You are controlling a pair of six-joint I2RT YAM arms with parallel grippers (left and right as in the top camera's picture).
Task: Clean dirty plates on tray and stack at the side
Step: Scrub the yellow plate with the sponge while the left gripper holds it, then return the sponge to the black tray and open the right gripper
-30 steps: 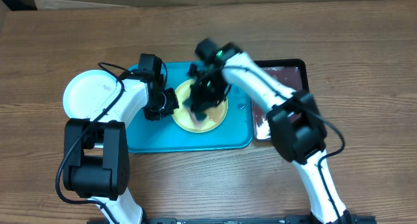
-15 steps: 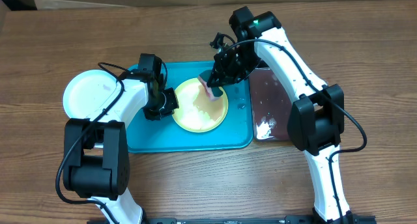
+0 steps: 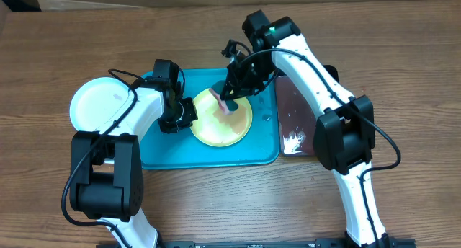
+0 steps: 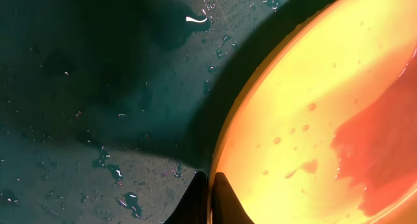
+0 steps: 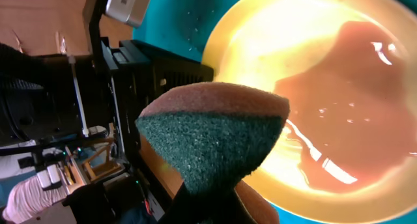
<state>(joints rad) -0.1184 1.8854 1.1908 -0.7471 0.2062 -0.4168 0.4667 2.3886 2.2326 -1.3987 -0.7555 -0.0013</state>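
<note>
The robot's right gripper should next take the sponge (image 3: 225,104) over to the black tray's water (image 3: 298,109), to its right in the overhead view, then go down and let the sponge go clear of the plate.
The yellow-green plate (image 3: 221,122) lies on the turquoise tray (image 3: 166,151), with a red-brown smear (image 5: 352,120) in it. My left gripper (image 3: 184,112) is shut on the plate's left rim; its fingertips (image 4: 195,201) pinch the edge of the plate (image 4: 306,94). My right gripper (image 3: 232,95) is shut on a sponge (image 3: 225,104), pink with a green scouring side (image 5: 215,146), held over the plate's far part (image 5: 273,35). The white plate (image 3: 101,104) lies on the table left of the tray. The light blue plate is out of view.
A narrow black tray (image 3: 299,122) holding brownish water and foam stands against the turquoise tray's right side. Water drops lie on the turquoise tray floor (image 4: 98,87). Bare wooden table (image 3: 403,75) surrounds the trays.
My right gripper with the sponge lifted off the plate's middle toward its upper right rim, then shifted a little left over the plate. The left gripper and plate stayed put.
</note>
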